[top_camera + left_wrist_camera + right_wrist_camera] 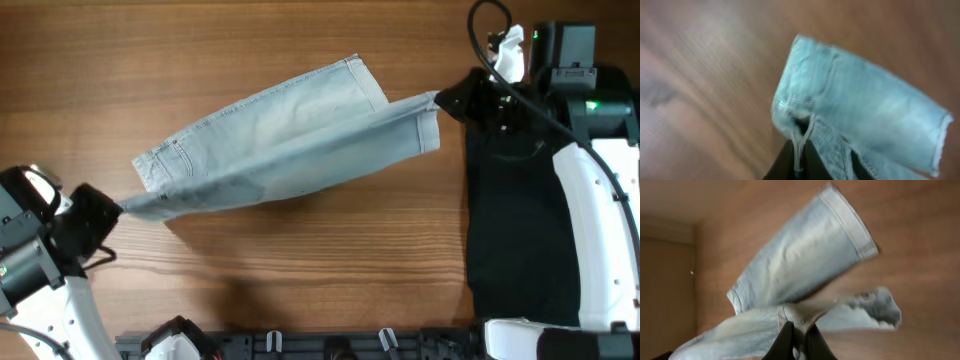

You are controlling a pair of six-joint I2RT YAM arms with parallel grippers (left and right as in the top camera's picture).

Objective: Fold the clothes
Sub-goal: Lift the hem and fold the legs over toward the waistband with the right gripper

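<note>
The right gripper moves down to its left in the overhead view next and releases the hem corner, since the flat leg's cuff [368, 81] [850, 221] lies below that way.
The light blue denim shorts [290, 140] hang stretched between my two grippers above the wooden table. My left gripper [112, 208] is shut on the waistband end at the lower left; the left wrist view shows its fingers [800, 157] pinching a belt loop of the shorts [860, 110]. My right gripper [445, 100] is shut on a cuffed leg hem at the upper right; the right wrist view shows its fingers [799, 335] clamped on a fold of the shorts [805, 255]. The other leg lies free behind.
A plain black garment [520, 220] lies flat at the right side of the table under my right arm. The wooden table [300, 270] extends around the shorts. Black fixtures [300, 345] line the front edge.
</note>
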